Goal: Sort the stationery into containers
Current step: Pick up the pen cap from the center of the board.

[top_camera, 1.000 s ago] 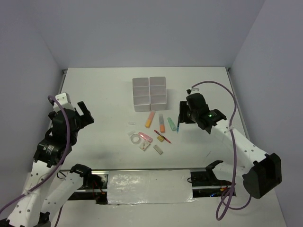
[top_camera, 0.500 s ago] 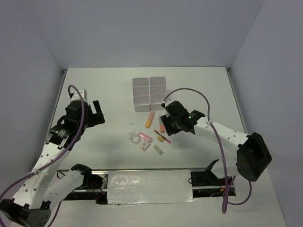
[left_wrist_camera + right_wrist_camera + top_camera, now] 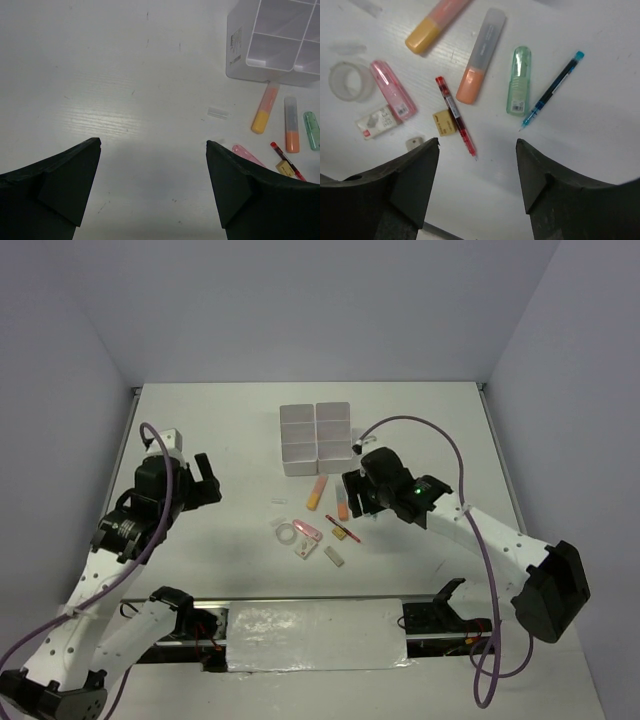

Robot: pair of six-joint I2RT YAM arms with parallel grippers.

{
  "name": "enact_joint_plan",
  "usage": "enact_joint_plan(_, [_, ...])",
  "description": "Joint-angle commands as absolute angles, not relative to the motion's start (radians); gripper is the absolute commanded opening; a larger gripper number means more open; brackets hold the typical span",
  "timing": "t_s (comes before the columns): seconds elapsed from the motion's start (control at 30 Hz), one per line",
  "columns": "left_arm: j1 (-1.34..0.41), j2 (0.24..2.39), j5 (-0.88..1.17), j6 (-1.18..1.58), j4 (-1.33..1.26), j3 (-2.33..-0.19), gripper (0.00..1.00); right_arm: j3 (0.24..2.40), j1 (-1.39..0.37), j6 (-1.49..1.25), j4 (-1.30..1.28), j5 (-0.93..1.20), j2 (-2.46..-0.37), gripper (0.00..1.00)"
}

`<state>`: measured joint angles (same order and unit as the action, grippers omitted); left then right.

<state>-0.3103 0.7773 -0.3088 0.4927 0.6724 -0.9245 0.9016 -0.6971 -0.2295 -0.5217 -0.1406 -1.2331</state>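
My left gripper goes to the right in the top view next, turning and lowering onto the small clear cap (image 3: 279, 501) (image 3: 218, 113), since that cap lies crosswise to its fingers.
The stationery lies loose in front of the containers (image 3: 316, 437). In the right wrist view I see a yellow-orange highlighter (image 3: 436, 25), a peach highlighter (image 3: 481, 55), a green highlighter (image 3: 519, 80), a blue pen (image 3: 552, 88), a red pen (image 3: 455, 115), a clear tape ring (image 3: 351, 81), a pink case (image 3: 393, 96) and small erasers (image 3: 445, 123). My right gripper (image 3: 477, 142) hangs open just above the red pen's tip, holding nothing. My left gripper (image 3: 153, 142) is open over bare table, left of the pile, with the containers (image 3: 272, 40) at its far right.
A small clear cap (image 3: 217, 113) lies alone left of the highlighters. The right arm's purple cable (image 3: 430, 425) arcs over the table right of the containers. Walls close the table at the back and both sides.
The right arm swung in from the right over the stationery, then eased back slightly, and its jaws widened. The left arm moved up and inward, then held still.
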Motion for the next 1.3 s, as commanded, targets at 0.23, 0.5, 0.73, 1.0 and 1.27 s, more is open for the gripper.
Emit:
enact_joint_plan(0.23, [-0.313,0.701,-0.253,0.446,0.598,-0.897,0.99,1.066,-0.646,-0.325,-0.62,-0.343,-1.206,0.82])
enact_joint_plan(0.5, [-0.314,0.825,-0.244,0.534,0.652,-0.939,0.99,0.807,-0.447,-0.462,-0.491,-0.288,-0.933,0.83])
enact_joint_plan(0.73, [-0.331,0.937,-0.152,0.561,0.592,-0.925,0.99,0.767,-0.399,-0.431,-0.466,-0.21,-0.876,0.78])
enact_joint_plan(1.0, [-0.402,1.176,-0.008,0.529,0.491,-1.003,0.99,0.785,-0.397,-0.388,-0.422,-0.011,-0.897,0.77])
enact_joint_plan(1.27, [-0.463,1.348,-0.265,1.115,0.583,-1.074,0.99,0.752,-0.397,-0.428,-0.393,-0.089,-0.844,0.81])
